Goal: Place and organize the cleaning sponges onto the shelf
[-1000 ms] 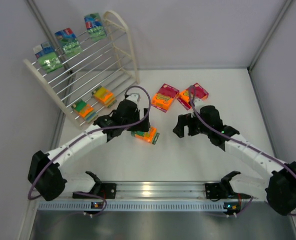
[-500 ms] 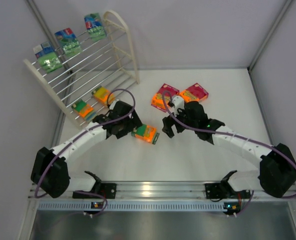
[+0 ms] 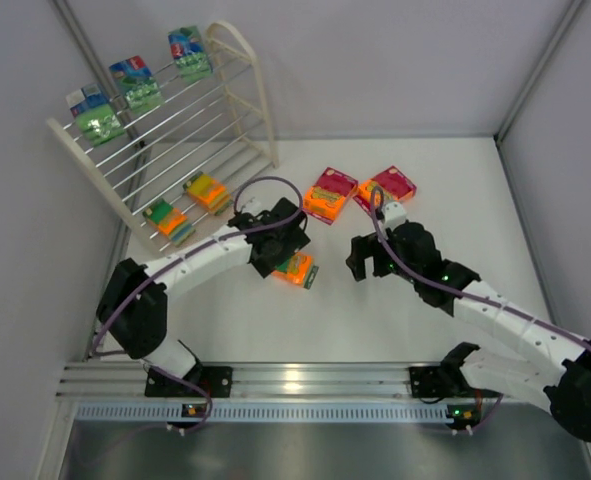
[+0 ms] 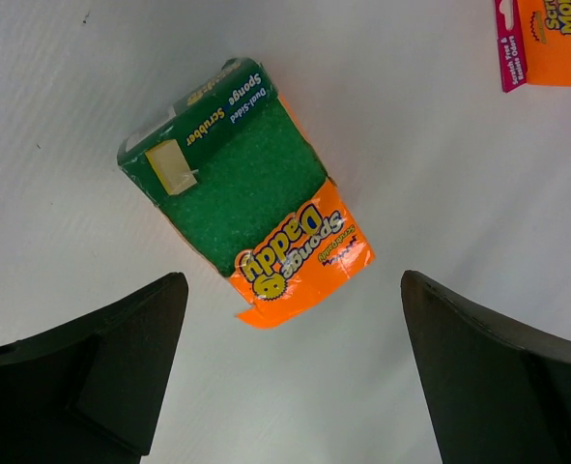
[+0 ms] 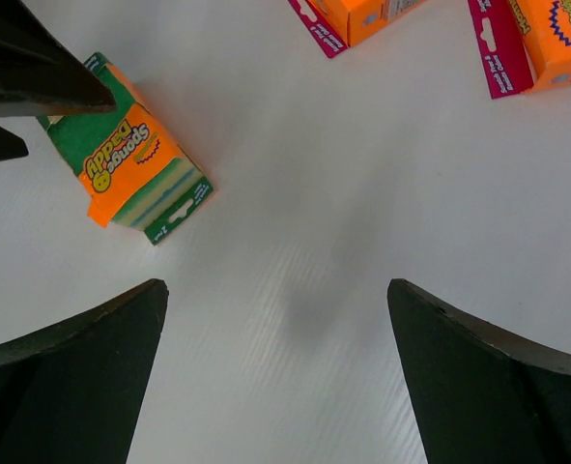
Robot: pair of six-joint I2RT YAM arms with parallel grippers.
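My left gripper should next turn in line with the pack's long sides, because the pack lies crooked, and go down onto the green-labelled pack's orange end (image 3: pixel 296 269) (image 4: pixel 303 255).
The cream-white shelf (image 3: pixel 237 75) stands at the back left. Three green cleaning sponges (image 3: pixel 140 88) sit on its upper rods and two orange-green ones (image 3: pixel 207 190) on a lower tier. One orange pack with a green label (image 3: pixel 299 270) (image 4: pixel 251 208) (image 5: pixel 130 164) lies flat on the table. My left gripper (image 3: pixel 281 246) (image 4: pixel 292 290) hovers open just above it, jaws wide apart, touching nothing. Two orange packs with magenta labels (image 3: pixel 329 195) (image 3: pixel 387 188) (image 5: pixel 536 39) lie further back. My right gripper (image 3: pixel 369 262) (image 5: pixel 276 290) is open over bare table, to the right of the green-labelled pack.
A ribbed aluminium rail (image 3: pixel 305 380) runs along the near edge by the arm bases. Grey walls close in the table on the left, back and right. The left gripper's dark finger (image 5: pixel 24 68) shows in the right wrist view's top left corner.
My left gripper swung right and now hangs over the green-labelled orange pack. My right gripper drew back to the right, away from that pack. Both stayed open.
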